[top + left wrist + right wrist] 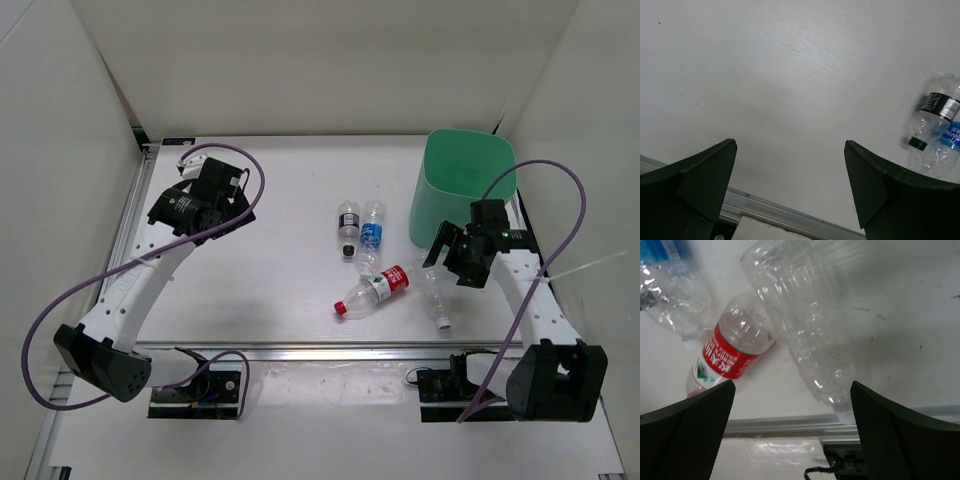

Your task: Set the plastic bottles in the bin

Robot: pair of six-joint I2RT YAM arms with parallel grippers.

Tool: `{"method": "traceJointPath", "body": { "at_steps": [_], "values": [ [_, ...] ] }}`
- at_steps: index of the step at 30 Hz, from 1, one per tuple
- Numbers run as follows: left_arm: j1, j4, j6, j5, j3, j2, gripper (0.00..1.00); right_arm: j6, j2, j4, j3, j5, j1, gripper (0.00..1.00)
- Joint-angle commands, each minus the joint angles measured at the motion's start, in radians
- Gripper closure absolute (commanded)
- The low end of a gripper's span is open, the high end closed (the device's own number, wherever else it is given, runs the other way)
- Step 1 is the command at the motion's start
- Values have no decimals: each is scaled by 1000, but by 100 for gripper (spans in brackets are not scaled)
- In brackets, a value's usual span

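My right gripper moves down over the middle of the plain bottle next and closes across its body, since the open fingers stand wider than that bottle.
Four clear plastic bottles lie on the white table. The black-capped bottle and the blue-labelled bottle lie side by side mid-table. The red-labelled bottle and the plain bottle lie nearer the front. The mint-green bin stands upright at the back right. My right gripper is open and empty, hovering over the plain bottle, with the red-labelled bottle to its left. My left gripper is open and empty at the far left, well apart from the bottles.
White walls enclose the table on the left, back and right. An aluminium rail runs along the front edge and another along the left edge. Purple cables loop over both arms. The bin stands close behind my right wrist.
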Motion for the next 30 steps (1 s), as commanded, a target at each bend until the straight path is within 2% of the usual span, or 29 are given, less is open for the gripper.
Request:
{"method": "traceJointPath", "body": {
  "at_steps": [1,5,10,12,14,15,16,18,19,21,22,25,27,30],
  "values": [
    [5,0,15,28,-29,-30,0,-31,51,98,-33,63,6,0],
    [5,0,15,37,-52,-55,0,-22,87,159,-100,63,6,0],
    [5,-34,15,37,-61,-64,0,-1,161,221,-165,54,6,8],
    [5,-43,15,37,-61,-64,0,9,170,238,-175,45,6,8],
    [5,-53,15,37,-51,-55,0,9,195,253,-185,45,6,14],
    [5,-54,15,37,-51,-55,0,9,195,253,-185,36,6,16],
    [5,-63,15,37,-40,-55,0,9,195,253,-194,25,6,27],
    [5,-63,15,37,-40,-44,0,9,180,253,-203,10,6,36],
    [5,-63,6,37,-40,-44,0,9,166,239,-203,-4,6,44],
    [5,-63,-3,37,-40,-44,0,9,102,186,-203,-17,6,52],
    [5,-63,-3,37,-40,-44,0,31,71,158,-182,-17,6,60],
    [5,-44,-26,28,-40,-35,0,61,-78,19,-118,-36,31,67],
    [5,-35,-37,28,-40,-35,0,81,-167,-70,-9,-46,40,67],
    [5,11,-37,69,-61,-35,0,67,-193,-138,204,-46,40,72]
  ]
}}
